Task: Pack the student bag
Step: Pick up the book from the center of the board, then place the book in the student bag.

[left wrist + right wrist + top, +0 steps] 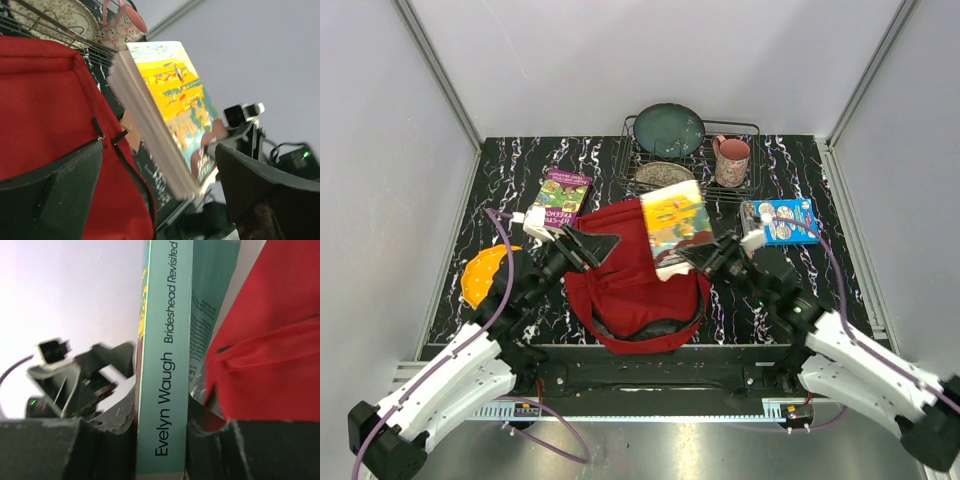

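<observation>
I will next move my left gripper back and down to the bag's black zipper edge [665,321], because it lies below the gripper, on the side toward my base.
The red student bag [632,290] lies in the middle of the table, its dark opening towards the near edge. It also shows in the left wrist view [45,100] and the right wrist view [272,365]. My right gripper [706,256] is shut on a book with a yellow cover [674,222] and holds it tilted over the bag's far right part. The wrist view shows the jaws [162,412] clamping its teal spine [165,365]. My left gripper [592,246] is open at the bag's far left edge, its fingers in the air above the red fabric. The book [175,95] stands just beyond.
A purple book [563,194] lies at the back left and a blue book [780,221] at the right. A wire rack [752,128] at the back holds a teal plate [669,129] and a speckled plate [664,176]; a pink mug [731,160] stands on it. An orange item [485,273] lies at the left edge.
</observation>
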`<state>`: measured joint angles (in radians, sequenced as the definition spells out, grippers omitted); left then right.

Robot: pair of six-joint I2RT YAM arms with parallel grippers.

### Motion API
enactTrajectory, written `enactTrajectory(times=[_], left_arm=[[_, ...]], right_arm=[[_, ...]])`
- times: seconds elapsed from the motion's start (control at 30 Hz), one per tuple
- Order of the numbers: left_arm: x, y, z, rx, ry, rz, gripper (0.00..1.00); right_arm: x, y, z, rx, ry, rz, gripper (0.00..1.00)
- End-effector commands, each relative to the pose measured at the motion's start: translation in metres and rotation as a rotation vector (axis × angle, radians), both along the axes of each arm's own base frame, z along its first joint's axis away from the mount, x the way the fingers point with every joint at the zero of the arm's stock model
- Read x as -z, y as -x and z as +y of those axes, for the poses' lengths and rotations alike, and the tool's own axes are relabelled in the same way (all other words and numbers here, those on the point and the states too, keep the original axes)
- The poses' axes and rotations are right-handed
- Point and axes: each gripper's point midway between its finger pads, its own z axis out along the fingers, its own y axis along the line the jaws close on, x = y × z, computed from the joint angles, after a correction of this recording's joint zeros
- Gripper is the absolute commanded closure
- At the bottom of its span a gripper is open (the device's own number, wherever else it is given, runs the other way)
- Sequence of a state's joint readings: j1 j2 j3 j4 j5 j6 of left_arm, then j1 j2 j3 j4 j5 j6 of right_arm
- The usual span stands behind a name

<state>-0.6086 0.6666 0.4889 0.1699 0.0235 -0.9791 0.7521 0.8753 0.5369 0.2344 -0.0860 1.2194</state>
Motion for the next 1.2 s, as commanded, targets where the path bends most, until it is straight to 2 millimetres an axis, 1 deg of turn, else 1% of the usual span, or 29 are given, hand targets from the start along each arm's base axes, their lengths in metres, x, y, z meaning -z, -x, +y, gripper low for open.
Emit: enactTrajectory(times=[0.0, 0.03, 0.07, 0.1, 0.13, 0.17, 0.2, 0.23, 0.27, 0.3, 0.33, 0.37, 0.4, 0.43, 0.5, 0.6, 0.77, 0.83, 0.93, 0.97, 1.0, 1.03, 1.1, 1.13, 1.17], left_arm=[[0.009, 0.033, -0.022, 0.264, -0.233, -0.129, 0.01], [0.010, 0.042, -0.030, 0.323, -0.295, -0.153, 0.01], [0.020, 0.046, -0.035, 0.356, -0.348, -0.139, 0.01], [0.032, 0.044, -0.039, 0.362, -0.417, -0.116, 0.01], [0.033, 0.058, -0.050, 0.431, -0.507, -0.155, 0.01], [0.037, 0.062, -0.055, 0.455, -0.561, -0.163, 0.01], [0.050, 0.060, -0.060, 0.461, -0.638, -0.143, 0.01], [0.061, 0.074, -0.068, 0.536, -0.718, -0.161, 0.01], [0.055, 0.076, -0.076, 0.551, -0.746, -0.182, 0.01], [0.072, 0.074, -0.081, 0.562, -0.820, -0.160, 0.01], [0.080, 0.088, -0.088, 0.627, -0.875, -0.181, 0.01], [0.079, 0.087, -0.093, 0.624, -0.899, -0.188, 0.01], [0.090, 0.087, -0.096, 0.635, -0.938, -0.170, 0.01], [0.093, 0.091, -0.100, 0.654, -0.949, -0.175, 0.01], [0.099, 0.092, -0.102, 0.666, -0.964, -0.166, 0.01], [0.105, 0.098, -0.104, 0.709, -0.979, -0.174, 0.01], [0.116, 0.105, -0.100, 0.748, -1.013, -0.148, 0.01], [0.120, 0.112, -0.099, 0.786, -1.005, -0.143, 0.01], [0.125, 0.113, -0.101, 0.806, -1.015, -0.130, 0.02], [0.129, 0.114, -0.103, 0.816, -1.023, -0.119, 0.06], [0.132, 0.112, -0.103, 0.813, -1.031, -0.111, 0.16], [0.135, 0.110, -0.104, 0.799, -1.042, -0.099, 0.22], [0.141, 0.105, -0.106, 0.781, -1.064, -0.076, 0.33], [0.142, 0.103, -0.107, 0.778, -1.069, -0.067, 0.46], [0.139, 0.098, -0.110, 0.755, -1.074, -0.071, 0.55]], right_arm=[[0.005, -0.010, -0.098, 0.410, 0.229, -0.001, 1.00], [0.019, -0.007, -0.116, 0.467, 0.292, 0.036, 1.00], [0.019, -0.003, -0.126, 0.492, 0.305, 0.040, 1.00], [0.011, 0.002, -0.137, 0.519, 0.291, 0.031, 1.00], [0.022, 0.008, -0.152, 0.559, 0.350, 0.061, 1.00], [0.022, 0.011, -0.160, 0.579, 0.360, 0.067, 1.00], [0.012, 0.016, -0.170, 0.600, 0.345, 0.054, 1.00], [0.018, 0.021, -0.182, 0.628, 0.385, 0.068, 1.00], [0.016, 0.024, -0.187, 0.641, 0.391, 0.067, 1.00], [0.008, 0.028, -0.195, 0.657, 0.376, 0.053, 1.00], [0.010, 0.031, -0.203, 0.678, 0.396, 0.058, 1.00], [0.007, 0.033, -0.207, 0.685, 0.396, 0.053, 1.00], [-0.001, 0.037, -0.212, 0.694, 0.383, 0.042, 1.00], [-0.001, 0.039, -0.216, 0.704, 0.394, 0.045, 1.00], [-0.009, 0.042, -0.220, 0.707, 0.379, 0.036, 1.00], [-0.010, 0.045, -0.221, 0.704, 0.376, 0.043, 1.00], [-0.003, 0.046, -0.217, 0.685, 0.378, 0.063, 1.00], [-0.001, 0.045, -0.214, 0.674, 0.380, 0.070, 0.99], [0.002, 0.043, -0.208, 0.657, 0.380, 0.075, 0.99], [0.002, 0.042, -0.205, 0.649, 0.381, 0.075, 0.99], [0.004, 0.042, -0.201, 0.630, 0.385, 0.080, 0.99], [0.002, 0.041, -0.198, 0.621, 0.379, 0.077, 0.99], [0.005, 0.042, -0.190, 0.584, 0.381, 0.086, 0.99], [0.004, 0.042, -0.187, 0.569, 0.374, 0.083, 0.99], [0.004, 0.042, -0.184, 0.556, 0.376, 0.083, 0.99]])
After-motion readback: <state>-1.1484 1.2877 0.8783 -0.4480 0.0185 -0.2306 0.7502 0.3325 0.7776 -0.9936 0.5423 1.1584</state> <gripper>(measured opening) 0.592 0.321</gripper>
